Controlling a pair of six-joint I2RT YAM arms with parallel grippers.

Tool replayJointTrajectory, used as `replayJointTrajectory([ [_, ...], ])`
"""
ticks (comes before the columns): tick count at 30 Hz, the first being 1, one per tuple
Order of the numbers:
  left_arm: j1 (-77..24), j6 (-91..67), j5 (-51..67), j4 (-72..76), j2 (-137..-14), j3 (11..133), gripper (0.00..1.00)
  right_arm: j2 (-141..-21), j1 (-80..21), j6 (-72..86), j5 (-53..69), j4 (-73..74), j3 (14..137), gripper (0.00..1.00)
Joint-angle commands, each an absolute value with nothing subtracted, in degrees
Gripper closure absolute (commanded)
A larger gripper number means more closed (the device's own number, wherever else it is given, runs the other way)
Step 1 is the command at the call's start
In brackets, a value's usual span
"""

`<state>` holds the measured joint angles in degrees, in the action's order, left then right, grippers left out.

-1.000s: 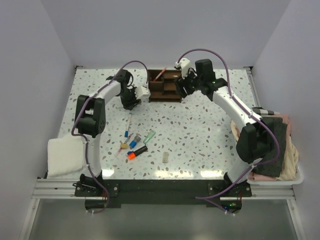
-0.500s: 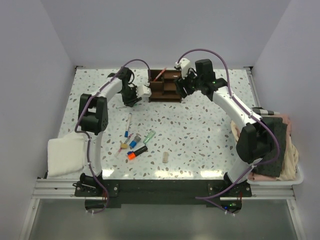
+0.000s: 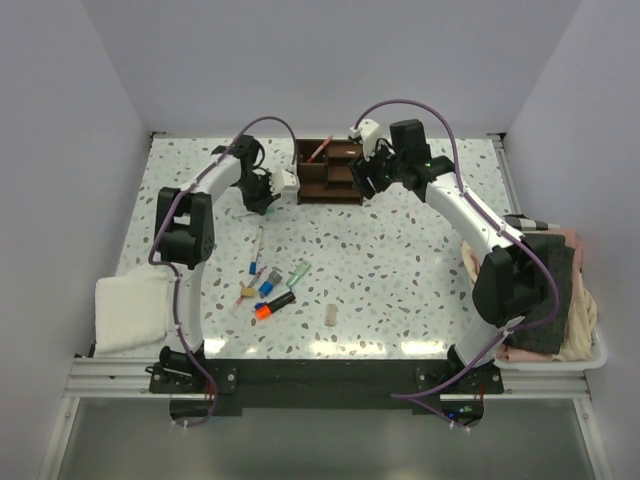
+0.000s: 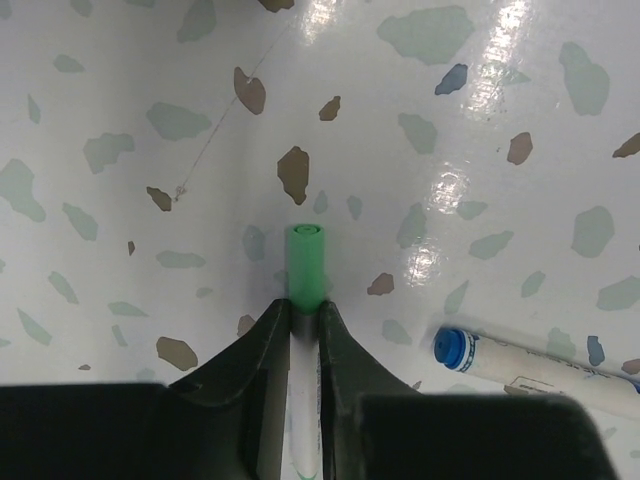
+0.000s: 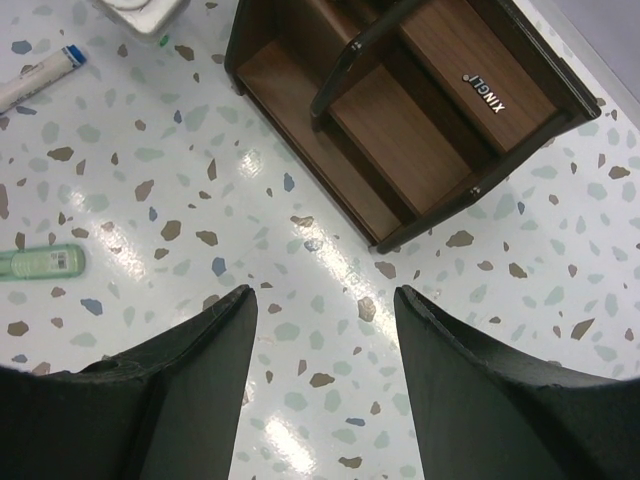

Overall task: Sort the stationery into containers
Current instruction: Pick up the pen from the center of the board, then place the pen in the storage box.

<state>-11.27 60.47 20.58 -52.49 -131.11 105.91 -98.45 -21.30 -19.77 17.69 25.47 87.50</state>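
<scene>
My left gripper needs to lift, tilt the white pen upright over the organizer's section already holding a red pen [image 3: 318, 150], go down and let go, because that section is outward of my left gripper.
My left gripper [image 4: 305, 305] is shut on a white pen with a green cap [image 4: 306, 262], which sticks out past the fingertips over the speckled table. A blue-capped white marker [image 4: 520, 362] lies just to its right. In the top view the left gripper [image 3: 263, 190] hangs left of the brown wooden organizer [image 3: 330, 175], which holds a red pen [image 3: 318, 150]. My right gripper [image 5: 325, 292] stands open and holds nothing, close to the organizer's corner [image 5: 400, 235]. More stationery [image 3: 270, 285] lies nearer the front, with a tan eraser [image 3: 331, 314] apart from it.
A white folded cloth [image 3: 130, 310] rests at the front left edge. A pile of dark and pink cloths [image 3: 555, 295] sits at the right edge. A pale green marker [image 5: 40, 262] lies on the table to the left in the right wrist view.
The left arm has drawn a little toward the back of the table, near the organizer's left side. The right arm has stayed where it was.
</scene>
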Motion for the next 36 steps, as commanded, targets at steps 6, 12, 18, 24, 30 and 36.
replayJointTrajectory([
  [6,-10.81,55.11,17.58,-49.31,-133.87,96.08,0.96,-96.59,-21.01,-20.65,18.9,25.58,89.21,0.39],
  [12,-10.9,53.97,22.14,-54.83,-126.76,102.11,1.0,-95.36,-21.01,-21.0,18.11,25.4,89.03,0.4],
  [18,-11.16,50.72,35.31,-64.07,-122.0,121.43,1.0,-94.48,-21.09,-21.18,17.23,25.31,88.33,0.41],
  [24,-11.51,40.98,49.55,-42.5,-112.09,111.05,1.0,-94.83,-21.01,-21.8,16.26,25.58,89.12,0.41],
  [30,-11.43,18.76,58.7,-3.39,-108.8,99.58,1.0,-94.83,-21.09,-21.8,15.82,24.26,88.68,0.41],
  [36,-11.34,-16.93,60.82,41.71,-117.13,97.11,1.0,-93.96,-21.01,-21.62,15.47,24.08,87.37,0.41],
])
